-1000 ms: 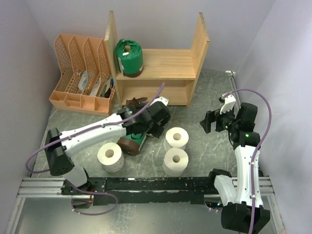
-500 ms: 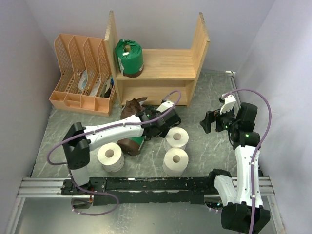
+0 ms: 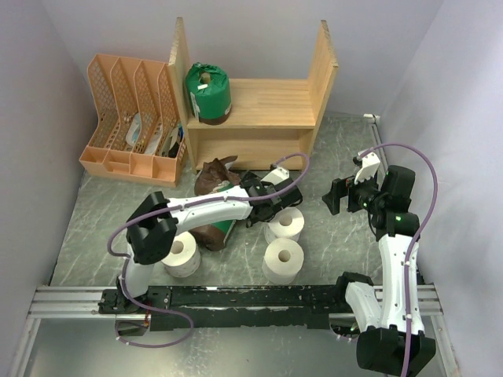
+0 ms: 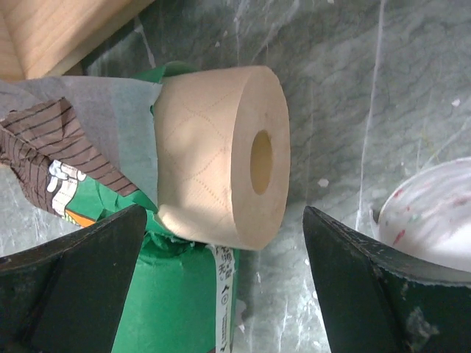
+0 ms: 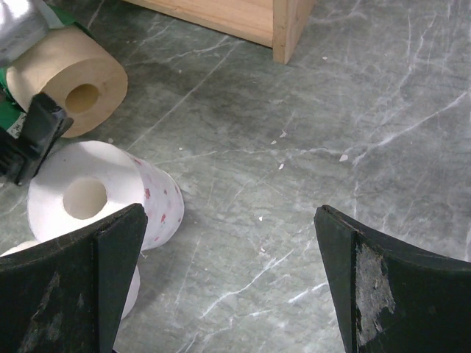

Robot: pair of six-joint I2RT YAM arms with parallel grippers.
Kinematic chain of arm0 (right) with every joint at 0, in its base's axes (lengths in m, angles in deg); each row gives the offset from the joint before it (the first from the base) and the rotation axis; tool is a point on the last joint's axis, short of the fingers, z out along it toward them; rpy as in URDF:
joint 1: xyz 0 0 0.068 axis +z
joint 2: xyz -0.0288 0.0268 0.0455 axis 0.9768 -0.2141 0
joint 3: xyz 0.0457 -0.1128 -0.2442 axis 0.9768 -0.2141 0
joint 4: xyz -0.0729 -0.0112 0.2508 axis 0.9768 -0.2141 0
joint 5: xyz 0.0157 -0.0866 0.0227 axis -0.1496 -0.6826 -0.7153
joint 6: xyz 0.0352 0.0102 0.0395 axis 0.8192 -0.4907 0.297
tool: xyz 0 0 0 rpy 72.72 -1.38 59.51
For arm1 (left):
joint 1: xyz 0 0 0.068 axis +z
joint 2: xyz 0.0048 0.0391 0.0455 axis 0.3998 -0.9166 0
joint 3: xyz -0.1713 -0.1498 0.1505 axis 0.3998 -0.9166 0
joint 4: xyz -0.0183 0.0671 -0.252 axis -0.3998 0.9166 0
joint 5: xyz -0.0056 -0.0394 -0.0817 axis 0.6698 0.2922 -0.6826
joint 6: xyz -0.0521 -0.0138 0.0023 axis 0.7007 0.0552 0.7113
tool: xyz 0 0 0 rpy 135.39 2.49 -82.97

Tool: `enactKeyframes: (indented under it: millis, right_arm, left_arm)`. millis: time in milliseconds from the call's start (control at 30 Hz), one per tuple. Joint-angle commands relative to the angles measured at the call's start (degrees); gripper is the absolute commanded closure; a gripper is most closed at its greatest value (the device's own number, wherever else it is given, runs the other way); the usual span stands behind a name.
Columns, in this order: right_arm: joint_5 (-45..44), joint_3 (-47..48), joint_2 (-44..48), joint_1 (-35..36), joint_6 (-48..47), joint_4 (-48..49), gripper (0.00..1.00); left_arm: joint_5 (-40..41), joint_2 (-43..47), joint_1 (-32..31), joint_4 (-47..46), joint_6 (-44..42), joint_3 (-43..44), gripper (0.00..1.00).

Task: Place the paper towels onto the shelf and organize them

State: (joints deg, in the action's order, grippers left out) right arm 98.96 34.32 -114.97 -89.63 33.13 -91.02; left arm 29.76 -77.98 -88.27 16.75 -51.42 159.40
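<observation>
My left gripper should next go down onto the near rim of the cream roll's open (image 4: 257, 218) end, because that end sticks out of the torn green wrapping.
My left gripper (image 3: 261, 206) is open and empty, low over the floor in front of the wooden shelf (image 3: 259, 102). In the left wrist view a bare cream roll (image 4: 221, 154) lies on its side just ahead of the open gripper (image 4: 221, 294), sticking out of torn green wrapping (image 4: 173, 294) and brown striped wrapping (image 4: 40, 158). A green wrapped roll (image 3: 207, 93) stands on the shelf's upper board at the left. Three white rolls (image 3: 284, 222) (image 3: 283, 259) (image 3: 179, 253) stand on the floor. My right gripper (image 3: 339, 196) is open and empty above the floor.
An orange lattice file rack (image 3: 130, 118) stands left of the shelf. A brown wrapped bundle (image 3: 214, 174) lies at the shelf's foot. The right wrist view shows a red-dotted white roll (image 5: 103, 195), the cream roll (image 5: 70, 77) and the shelf's side panel foot (image 5: 287, 22).
My left arm has reached further right, carrying the open gripper from over the green wrapped pack toward the white rolls. The right arm has not moved.
</observation>
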Motion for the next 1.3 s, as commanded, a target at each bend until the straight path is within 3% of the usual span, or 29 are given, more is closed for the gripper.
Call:
enactKeyframes:
  millis: [0,800,1133,1267]
  right_arm:
    - [0.5,0.3,0.7,0.2,-0.2,0.2,0.0]
    - [0.3,0.3,0.8,0.2,-0.2,0.2,0.0]
    - [0.2,0.4,0.9,0.2,-0.1,0.2,0.0]
    - [0.0,0.3,1.0,0.2,0.0,0.4,0.0]
  left_arm:
    - [5.8,-3.1,-0.3,1.8,1.4,3.1,0.01]
    - [11.8,-16.1,-1.9,12.2,8.8,9.0,0.01]
    - [7.5,-11.6,-0.2,3.9,6.4,2.0,0.24]
    - [7.5,-7.8,1.0,1.0,5.8,-2.1,0.25]
